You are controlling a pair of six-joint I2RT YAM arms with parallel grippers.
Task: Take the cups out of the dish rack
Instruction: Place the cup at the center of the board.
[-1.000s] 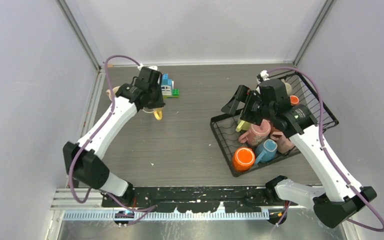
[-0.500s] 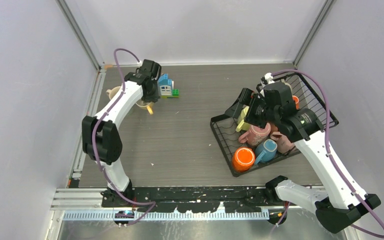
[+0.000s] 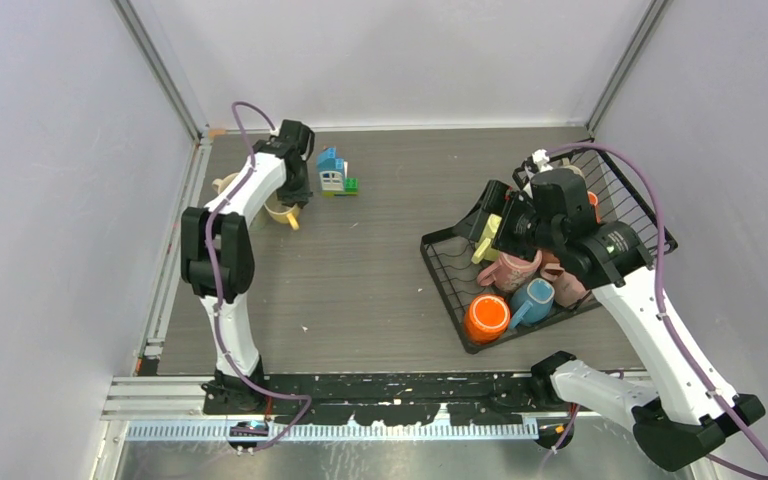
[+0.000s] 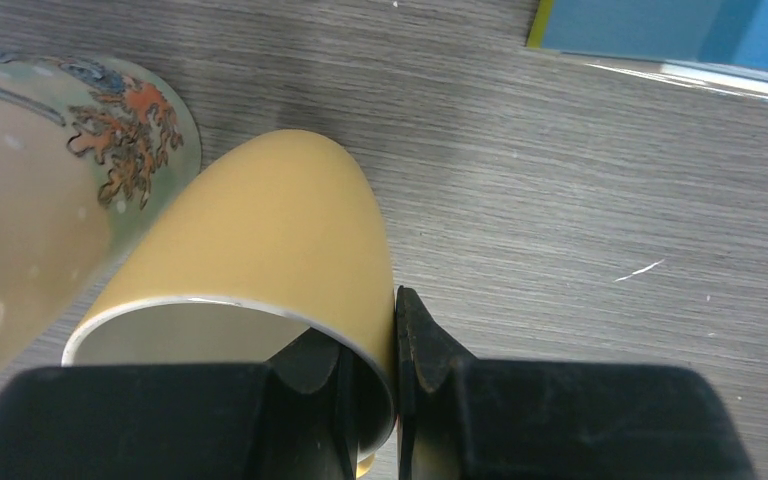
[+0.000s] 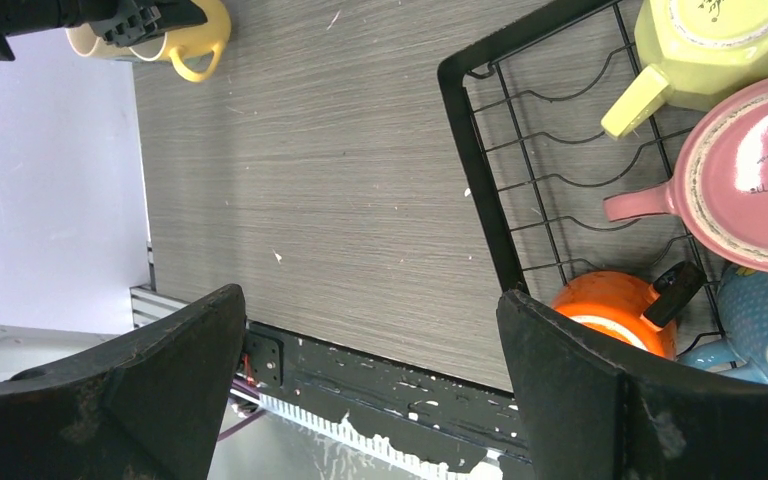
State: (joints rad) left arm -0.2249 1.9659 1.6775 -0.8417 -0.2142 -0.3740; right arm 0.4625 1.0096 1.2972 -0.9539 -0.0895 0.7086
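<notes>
The yellow cup (image 3: 285,213) is leaning, so next my left gripper will move gently down onto the tabletop beside the cream patterned cup, stand the yellow cup upright and let go of its rim.
My left gripper (image 3: 294,198) (image 4: 370,355) is shut on the rim of a yellow cup (image 3: 285,213) (image 4: 260,235), one finger inside and one outside. The cup sits low at the table's far left, right next to a cream patterned cup (image 3: 228,186) (image 4: 45,190). The black wire dish rack (image 3: 443,275) (image 5: 472,160) stands at the right with several cups in it: lime (image 5: 725,40), pink (image 3: 513,266) (image 5: 755,185), orange (image 3: 487,317) (image 5: 605,300) and blue (image 3: 533,298) (image 5: 765,320). My right gripper (image 3: 484,214) (image 5: 370,300) hangs open above the rack's left end, holding nothing.
A small blue-and-white toy house with a green block (image 3: 334,173) (image 4: 660,25) stands just right of the left gripper. The enclosure walls close in the left, far and right sides. A black rail (image 3: 400,385) runs along the near table edge.
The left arm has swung left and toward the far wall, carrying the yellow cup down beside the cream cup. The right gripper has drifted slightly right over the rack, still open.
</notes>
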